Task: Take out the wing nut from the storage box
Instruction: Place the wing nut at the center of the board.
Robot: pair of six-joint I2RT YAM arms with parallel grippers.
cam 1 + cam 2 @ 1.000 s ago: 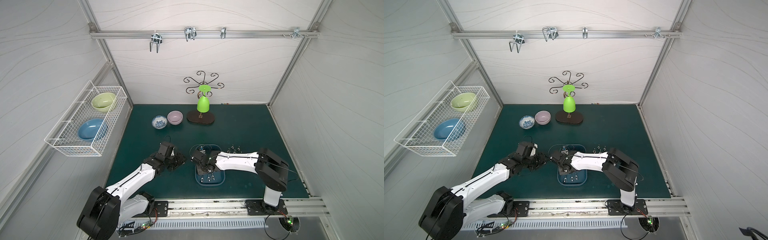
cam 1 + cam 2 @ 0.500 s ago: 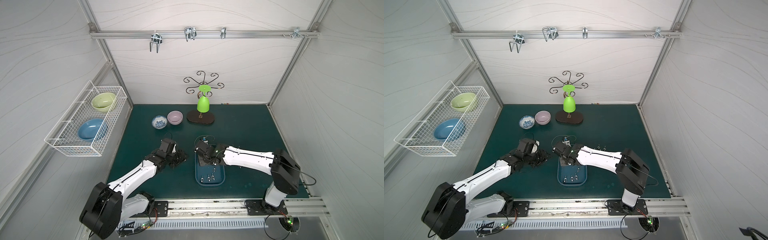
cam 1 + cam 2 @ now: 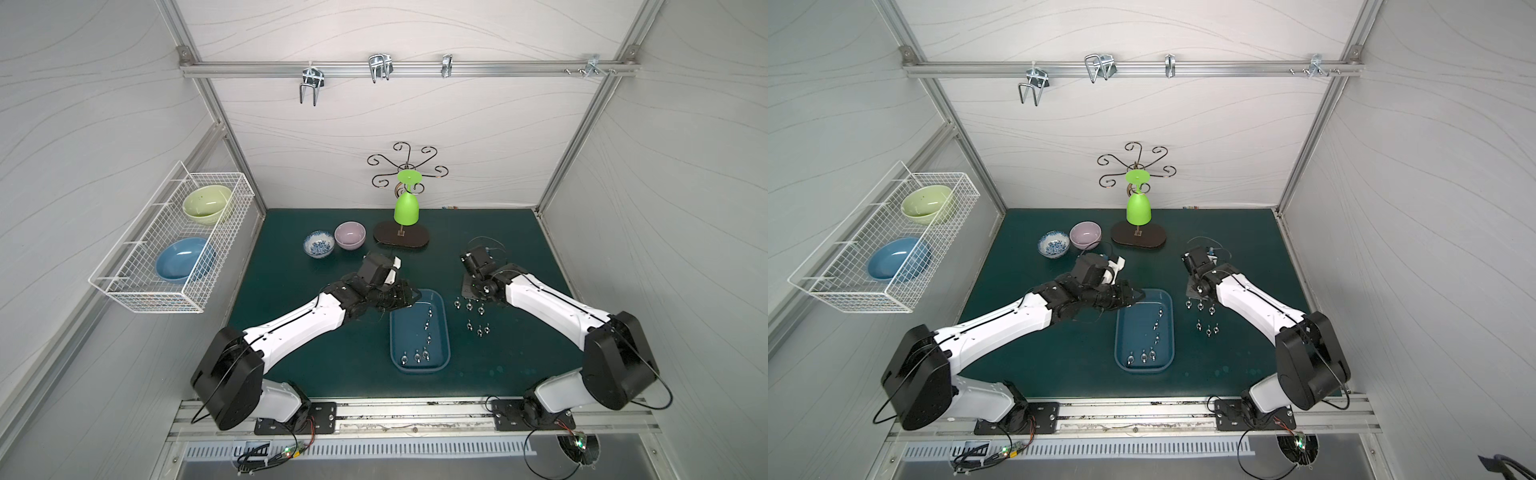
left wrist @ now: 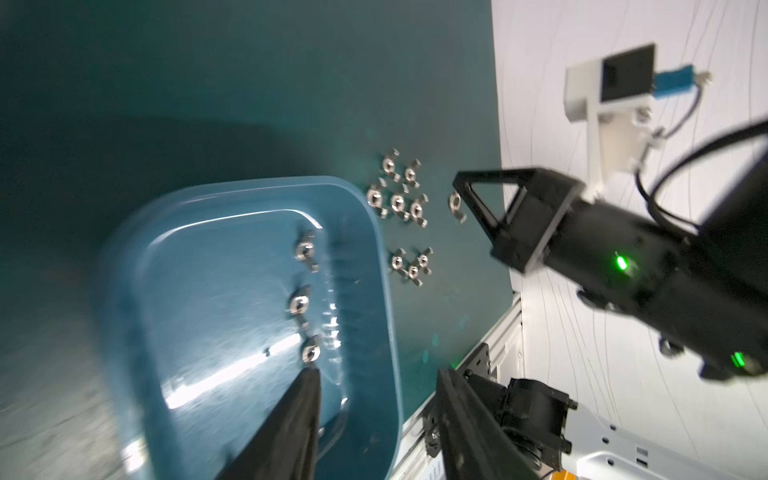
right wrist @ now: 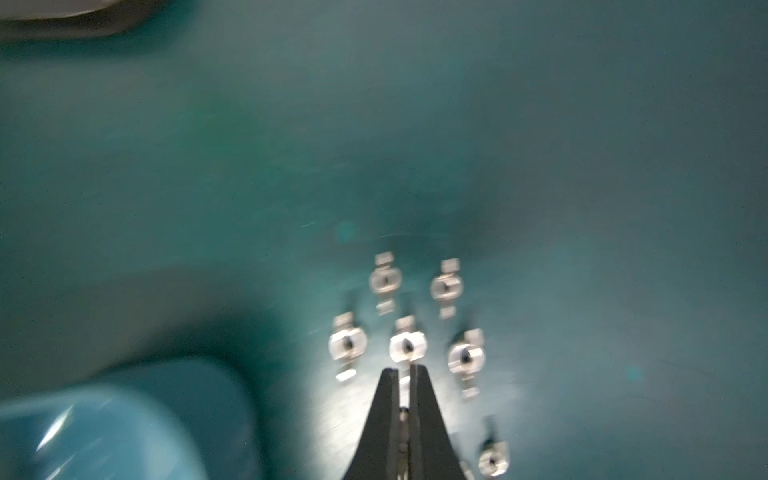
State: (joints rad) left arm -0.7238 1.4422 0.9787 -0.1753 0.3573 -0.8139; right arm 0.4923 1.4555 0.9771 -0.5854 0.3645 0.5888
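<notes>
The spot on the mat past the row's last wing nut is empty. I will next move my right gripper away from the storage box (image 3: 409, 332) and down onto that spot.
The blue storage box (image 3: 409, 332) (image 3: 1133, 332) lies on the green mat with several wing nuts (image 3: 428, 324) inside. More wing nuts (image 3: 478, 330) (image 5: 347, 343) lie on the mat to its right. My right gripper (image 3: 468, 295) (image 5: 405, 370) hovers low over that group, shut on a wing nut (image 4: 456, 205) at its tips. My left gripper (image 3: 409, 297) (image 4: 376, 382) is open at the box's far left corner. One finger (image 4: 299, 415) is over the box floor beside a wing nut (image 4: 309, 353). The other is outside the rim (image 4: 390, 332).
A patterned bowl (image 3: 318, 244) and a pink bowl (image 3: 350, 235) stand at the back left. A wire stand with a green cup (image 3: 406, 210) is behind the box. A white wire basket (image 3: 174, 249) with two bowls hangs on the left wall.
My right arm has swung out of the box to the right, over the nuts on the mat. My left gripper has moved right, to the box's far left corner.
</notes>
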